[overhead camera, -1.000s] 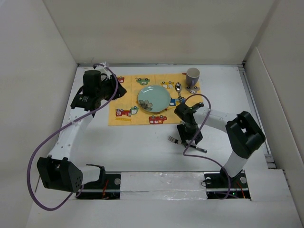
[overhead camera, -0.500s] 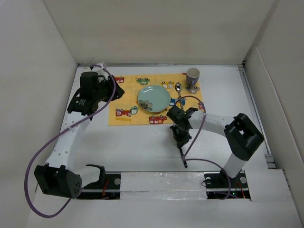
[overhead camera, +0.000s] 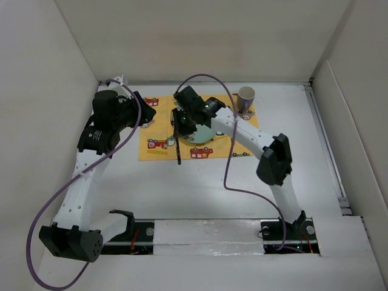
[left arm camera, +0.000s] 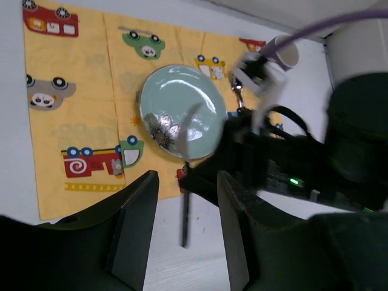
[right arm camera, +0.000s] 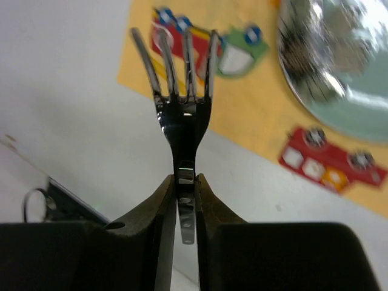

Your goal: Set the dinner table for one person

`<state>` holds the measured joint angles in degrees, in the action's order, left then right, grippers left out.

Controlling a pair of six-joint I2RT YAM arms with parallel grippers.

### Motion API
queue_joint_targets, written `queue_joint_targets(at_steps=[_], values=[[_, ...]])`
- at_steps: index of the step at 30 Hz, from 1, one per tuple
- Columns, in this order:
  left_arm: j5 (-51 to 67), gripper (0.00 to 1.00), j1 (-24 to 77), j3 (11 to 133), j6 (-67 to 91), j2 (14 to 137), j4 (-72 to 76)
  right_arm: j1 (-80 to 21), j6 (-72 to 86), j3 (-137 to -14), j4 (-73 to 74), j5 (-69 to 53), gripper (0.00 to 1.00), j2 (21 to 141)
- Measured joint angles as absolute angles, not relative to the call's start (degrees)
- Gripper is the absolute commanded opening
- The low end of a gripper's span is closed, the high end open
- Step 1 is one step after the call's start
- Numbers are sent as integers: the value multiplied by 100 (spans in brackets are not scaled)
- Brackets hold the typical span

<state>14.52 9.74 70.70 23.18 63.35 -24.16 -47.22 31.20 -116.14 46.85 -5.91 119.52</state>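
The right gripper moves down, outward and left in the top view next, onto the part of the mat beside the plate (overhead camera: 163,127). The fork's handle overshoots the mat.
My right gripper (overhead camera: 180,125) (right arm camera: 185,182) is shut on a metal fork (right arm camera: 182,115) (overhead camera: 179,148) and holds it above the near edge of the yellow car-print placemat (overhead camera: 159,130) (left arm camera: 79,115), just left of the pale green plate (left arm camera: 176,109) (right arm camera: 339,66). The tines point away from the wrist and the handle (left arm camera: 184,218) reaches out over the white dinner table (overhead camera: 200,188). In the top view the right arm hides most of the plate. My left gripper (overhead camera: 147,113) (left arm camera: 187,182) hangs open and empty over the mat's left end.
A grey mug (overhead camera: 245,96) (left arm camera: 282,51) stands at the mat's far right corner. White walls close in the table on the left, back and right. The right arm's purple cable (overhead camera: 227,157) loops over the middle of the table.
The right gripper shut on the fork that lay on the near table, lifted it and carried it left and away to the placemat beside the plate. The left arm barely shifted.
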Motion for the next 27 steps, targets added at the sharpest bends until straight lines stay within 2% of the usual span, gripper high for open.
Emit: queue_joint_targets(at_steps=[3,6,15,27], values=[[1461,40,976,7231,2349,6195,-2381,-4724,3135,-13504,4980,-613,0,13253],[1511,40,974,7236,2370,6125,-2386,-4722,3242,-14339,5006,-663,0,14046],[1468,40,1155,7242,2314,6396,-2512,-4576,3675,-14879,4772,-786,0,14921],[1415,40,1155,7242,2191,6471,-2558,-4274,3986,-15222,4101,-805,0,15493]])
